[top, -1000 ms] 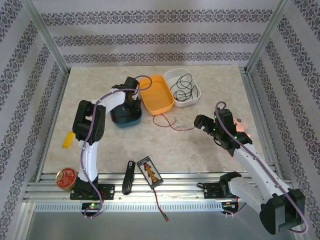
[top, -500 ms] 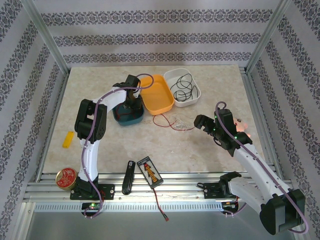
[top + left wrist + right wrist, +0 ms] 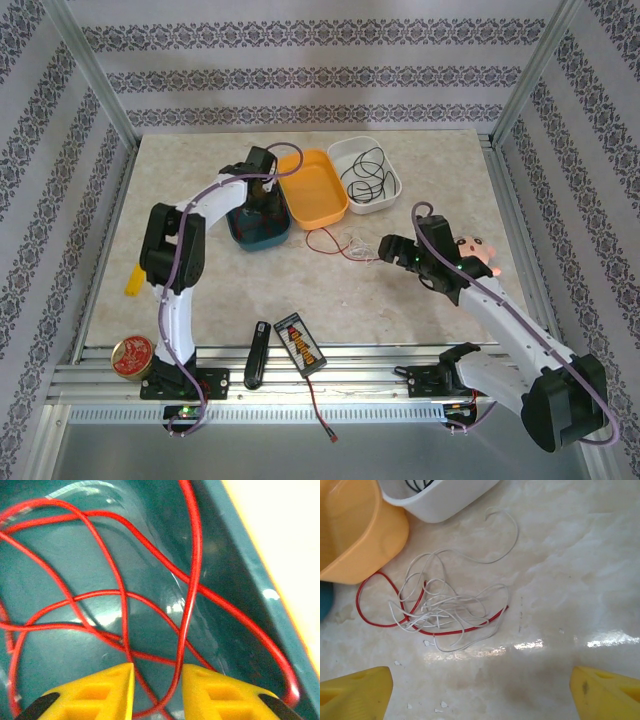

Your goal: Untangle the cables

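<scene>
The whitish loops of the cable tangle point(image 3: 362, 248) point(image 3: 455, 611) lie over the red cable. So my right gripper moves toward the orange tray and down onto them next, fingers open.
Loops of the red cable point(image 3: 120, 595) lie in the teal tray point(image 3: 240, 570). My left gripper point(image 3: 157, 677) hangs low over them, jaws apart, with one red strand running loose through the gap. From above, the left gripper point(image 3: 262, 205) is inside the teal tray point(image 3: 240, 235). On the table a pale whitish cable point(image 3: 445, 605) lies tangled over a stretch of red cable point(image 3: 375, 622). My right gripper point(image 3: 480, 685) stands wide open just short of that tangle, nothing between its fingers. The black cable point(image 3: 365, 175) lies in the white tray point(image 3: 392, 185).
An orange tray point(image 3: 313, 187) sits between the teal and white trays. A small doll point(image 3: 477, 250) lies beside the right arm. At the near edge lie a black orange-striped device point(image 3: 300, 342), a black handle point(image 3: 257, 353) and a red tin point(image 3: 131, 356), and at the table's left edge a yellow piece point(image 3: 133, 280).
My left gripper has gone from shut to open inside the teal tray, letting the red cable loose. The right arm has moved left toward the tangle on the table.
</scene>
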Robot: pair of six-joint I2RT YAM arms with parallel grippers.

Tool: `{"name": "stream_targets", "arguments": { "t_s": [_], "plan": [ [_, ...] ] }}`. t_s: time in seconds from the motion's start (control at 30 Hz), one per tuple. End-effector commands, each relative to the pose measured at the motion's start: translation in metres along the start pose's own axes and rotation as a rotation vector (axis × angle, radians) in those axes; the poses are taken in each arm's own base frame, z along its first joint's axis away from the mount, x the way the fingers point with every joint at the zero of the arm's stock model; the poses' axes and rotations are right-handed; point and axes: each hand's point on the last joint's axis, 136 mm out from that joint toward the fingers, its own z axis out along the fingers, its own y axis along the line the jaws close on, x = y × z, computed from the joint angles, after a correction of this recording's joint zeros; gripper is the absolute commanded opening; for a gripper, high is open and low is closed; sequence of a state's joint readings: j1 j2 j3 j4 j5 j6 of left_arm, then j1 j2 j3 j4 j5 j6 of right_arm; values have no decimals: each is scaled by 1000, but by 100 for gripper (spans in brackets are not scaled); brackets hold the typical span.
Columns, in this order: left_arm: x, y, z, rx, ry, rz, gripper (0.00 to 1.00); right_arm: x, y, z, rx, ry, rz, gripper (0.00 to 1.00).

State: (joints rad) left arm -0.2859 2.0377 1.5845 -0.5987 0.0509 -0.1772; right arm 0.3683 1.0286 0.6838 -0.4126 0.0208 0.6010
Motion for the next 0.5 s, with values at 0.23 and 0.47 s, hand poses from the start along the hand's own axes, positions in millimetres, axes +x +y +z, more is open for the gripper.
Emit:
{"name": "stream_targets", "arguments": {
  "t_s": [0.23,0.47],
  "plan": [
    [-8,2,-93,21,-183,-75,49,-2,40,27,17,52,-227,85],
    [7,-36,-119,141,-273,-66,75,-5,51,62,53,110,-305,85]
  ]
}}
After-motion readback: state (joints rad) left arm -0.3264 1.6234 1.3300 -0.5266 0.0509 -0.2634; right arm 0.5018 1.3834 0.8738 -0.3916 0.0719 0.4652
